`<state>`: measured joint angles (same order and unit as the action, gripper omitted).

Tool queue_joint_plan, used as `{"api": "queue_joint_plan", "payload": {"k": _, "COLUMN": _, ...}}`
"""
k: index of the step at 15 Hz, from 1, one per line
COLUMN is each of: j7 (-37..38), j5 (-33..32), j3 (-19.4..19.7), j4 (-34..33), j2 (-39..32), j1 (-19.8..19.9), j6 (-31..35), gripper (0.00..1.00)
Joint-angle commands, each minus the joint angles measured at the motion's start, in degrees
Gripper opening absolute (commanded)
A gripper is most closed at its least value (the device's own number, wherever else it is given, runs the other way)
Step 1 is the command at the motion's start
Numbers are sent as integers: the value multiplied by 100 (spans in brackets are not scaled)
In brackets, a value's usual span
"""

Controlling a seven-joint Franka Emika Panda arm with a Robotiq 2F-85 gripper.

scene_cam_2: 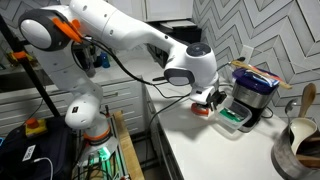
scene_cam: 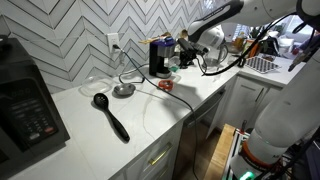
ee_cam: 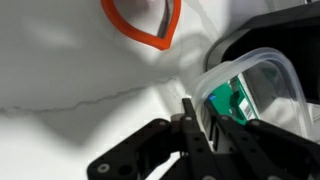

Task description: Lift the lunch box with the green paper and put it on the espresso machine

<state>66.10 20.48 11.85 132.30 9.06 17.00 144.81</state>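
Observation:
The gripper carries the lunch box by its rim outward onto the foot of the espresso machine (scene_cam_2: 252,90) next.
The lunch box (ee_cam: 255,80) is a clear plastic box with the green paper (ee_cam: 228,100) showing inside it. It also shows in an exterior view (scene_cam_2: 234,118), low over the white counter by the foot of the espresso machine (scene_cam_2: 252,90). The machine is black and upright and also shows in an exterior view (scene_cam: 158,55). My gripper (ee_cam: 200,118) has its fingers closed over the near rim of the box, one finger on each side of the wall. It shows in both exterior views (scene_cam_2: 207,99) (scene_cam: 182,58). The box is off the counter.
An orange ring-shaped piece (ee_cam: 140,28) lies on the counter just beside the box. A black ladle (scene_cam: 110,115) and a round grey dish (scene_cam: 123,90) lie further along. A big black appliance with buttons (scene_cam: 28,105) stands at the counter's far end. A power cord trails from the machine.

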Motion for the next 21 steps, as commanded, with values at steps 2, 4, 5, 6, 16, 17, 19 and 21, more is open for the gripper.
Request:
{"api": "queue_joint_plan", "payload": {"k": 2, "j7": -86, "j5": 244, "j3": 54, "j4": -163, "j2": -276, "j1": -158, "j6": 123, "gripper": 3}}
{"api": "queue_joint_plan", "payload": {"k": 4, "j7": -56, "j5": 249, "j3": 56, "j4": -253, "j2": -394, "j1": -179, "j6": 132, "gripper": 3}}
{"api": "queue_joint_plan", "payload": {"k": 5, "j7": -42, "j5": 246, "j3": 59, "j4": -320, "j2": -471, "j1": -183, "j6": 192, "gripper": 3}}
{"api": "queue_joint_plan", "payload": {"k": 6, "j7": -53, "j5": 269, "j3": 64, "j4": -374, "j2": -531, "j1": -191, "j6": 228, "gripper": 3}}
{"api": "queue_joint_plan", "payload": {"k": 16, "j7": -106, "j5": 427, "j3": -1, "j4": -1145, "j2": -1236, "j1": -338, "j6": 282, "gripper": 3}}
{"api": "queue_joint_plan", "payload": {"k": 17, "j7": -119, "j5": 479, "j3": -14, "j4": -1193, "j2": -1294, "j1": -365, "j6": 277, "gripper": 3}}
{"api": "queue_joint_plan", "payload": {"k": 19, "j7": -130, "j5": 542, "j3": -42, "j4": -1269, "j2": -1382, "j1": -410, "j6": 331, "gripper": 3}}
{"api": "queue_joint_plan", "payload": {"k": 21, "j7": -111, "j5": 547, "j3": -42, "j4": -1342, "j2": -1435, "j1": -434, "j6": 308, "gripper": 3}}
